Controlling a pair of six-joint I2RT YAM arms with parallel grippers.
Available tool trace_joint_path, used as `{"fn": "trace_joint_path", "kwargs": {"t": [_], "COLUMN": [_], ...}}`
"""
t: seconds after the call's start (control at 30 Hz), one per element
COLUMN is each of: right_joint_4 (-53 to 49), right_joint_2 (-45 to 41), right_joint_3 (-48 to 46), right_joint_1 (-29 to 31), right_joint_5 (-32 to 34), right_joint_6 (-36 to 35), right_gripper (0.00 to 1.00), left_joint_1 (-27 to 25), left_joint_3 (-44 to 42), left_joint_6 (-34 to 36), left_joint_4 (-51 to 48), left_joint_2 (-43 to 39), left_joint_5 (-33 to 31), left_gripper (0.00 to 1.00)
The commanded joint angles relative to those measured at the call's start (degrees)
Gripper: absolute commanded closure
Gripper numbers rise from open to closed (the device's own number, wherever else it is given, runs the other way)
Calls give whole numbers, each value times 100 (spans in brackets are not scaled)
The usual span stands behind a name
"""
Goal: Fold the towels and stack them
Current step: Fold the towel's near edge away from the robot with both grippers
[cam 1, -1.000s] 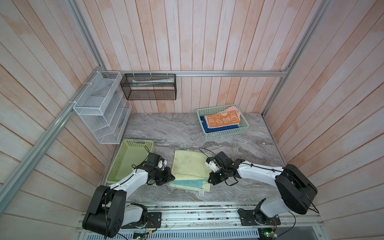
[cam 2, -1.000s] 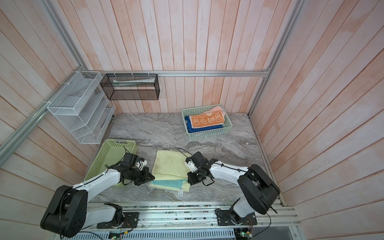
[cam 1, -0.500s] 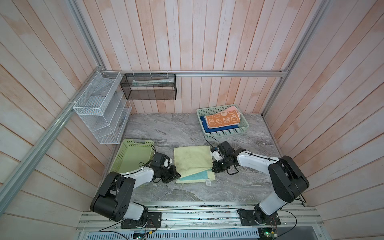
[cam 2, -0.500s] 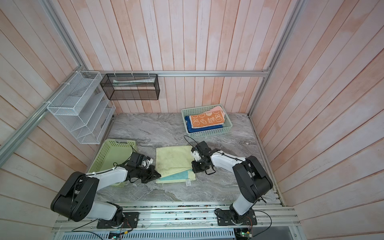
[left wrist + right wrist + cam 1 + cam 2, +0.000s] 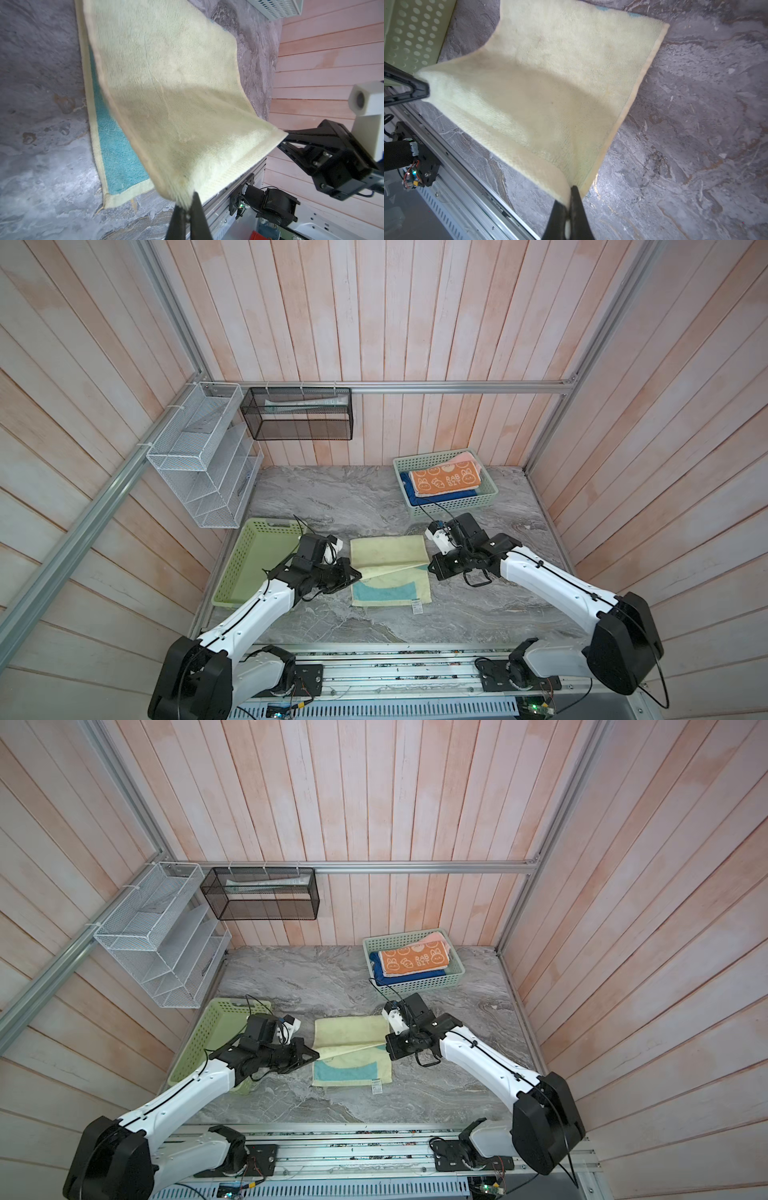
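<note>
The teal is still bare, so next I need to move my left gripper back and down to the lower layer's near corner and let go there.
The teal-and-cream towel lies mid-table, its cream underside doubled over the teal face. One edge of the flap is lifted off the table. My left gripper is shut on the left corner of that edge. My right gripper is shut on the right corner, and the cloth sags between them. The orange bunny towel sits on a blue towel in the back-right basket, with a pink towel showing behind it.
The back-right green basket holds the stack. An empty green basket stands left of the left arm. A white wire rack and a black mesh basket hang on the walls. Rails run along the front edge.
The towel has shifted toward the back of the table since a second ago, and more teal shows in front of the held edge. Both grippers stay shut on its corners.
</note>
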Motion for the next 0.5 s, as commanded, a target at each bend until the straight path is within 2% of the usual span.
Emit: {"fn": "trace_joint_path", "kwargs": {"t": [0.0,0.23,0.27,0.37,0.4,0.47], "right_joint_4": [-97,110,97,-10,-66,-148], "right_joint_2": [155,454,452,311,225,64], "right_joint_3": [-481,-736,-761,-797,-803,-814], "right_joint_1": [5,169,171,194,193,188], "right_joint_5": [-62,-613,-709,-973,-1056,-1156], "right_joint_6": [228,261,263,298,311,341], "right_gripper": [100,100,96,73,68,63], "left_joint_1": [-27,-19,-20,-13,-4,52], "left_joint_3": [-541,-777,-747,-528,-452,-366], "left_joint_6": [-218,-150,-127,-14,7,10], "left_joint_4": [62,312,255,-144,-282,-420], "left_joint_2": [106,493,494,421,356,259], "left_joint_5": [-61,-65,-94,-350,-466,-616], "left_gripper": [100,100,95,74,70,68]}}
